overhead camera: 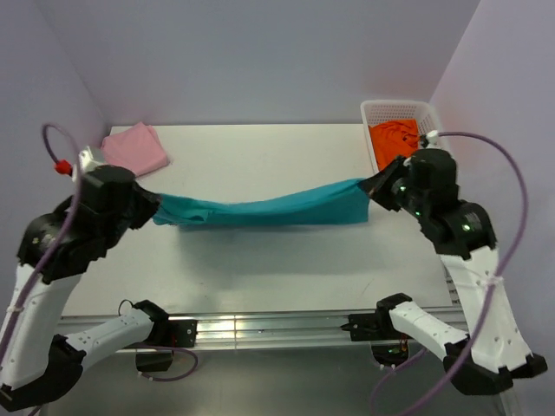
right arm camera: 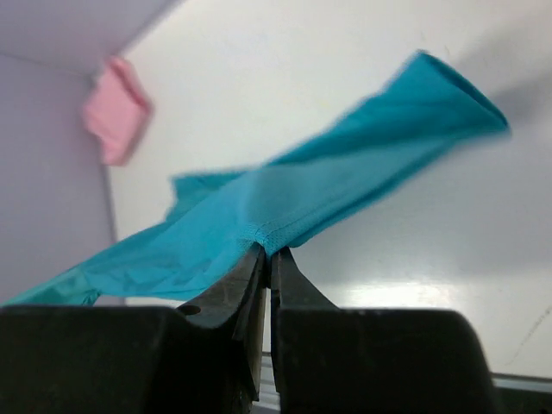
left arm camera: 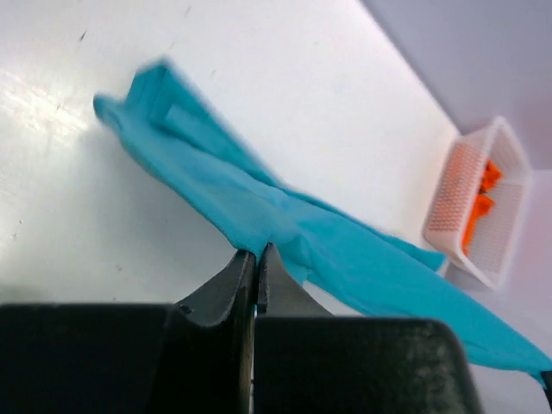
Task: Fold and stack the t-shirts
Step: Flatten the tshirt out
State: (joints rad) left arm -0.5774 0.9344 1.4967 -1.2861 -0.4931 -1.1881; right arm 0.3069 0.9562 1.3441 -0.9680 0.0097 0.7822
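Note:
My left gripper rises next, then swings outward and down onto bare tabletop beside the pale pink t-shirt to release, because the teal t-shirt (overhead camera: 264, 211) hangs unspread.
The teal t-shirt (overhead camera: 264, 211) hangs stretched between my two grippers above the table, sagging in the middle. My left gripper (overhead camera: 154, 208) is shut on its left end; in the left wrist view (left arm camera: 255, 250) the cloth (left arm camera: 259, 198) runs away from the tips. My right gripper (overhead camera: 375, 189) is shut on its right end, seen pinching a hem in the right wrist view (right arm camera: 268, 252). The pale pink t-shirt (overhead camera: 136, 148) lies folded at the back left. The bright orange t-shirt (overhead camera: 395, 143) lies crumpled in the basket.
A white mesh basket (overhead camera: 401, 111) stands at the back right corner, against the right wall. The white table (overhead camera: 260, 269) is walled in by pale purple panels at the back and sides. A metal rail runs along the near edge.

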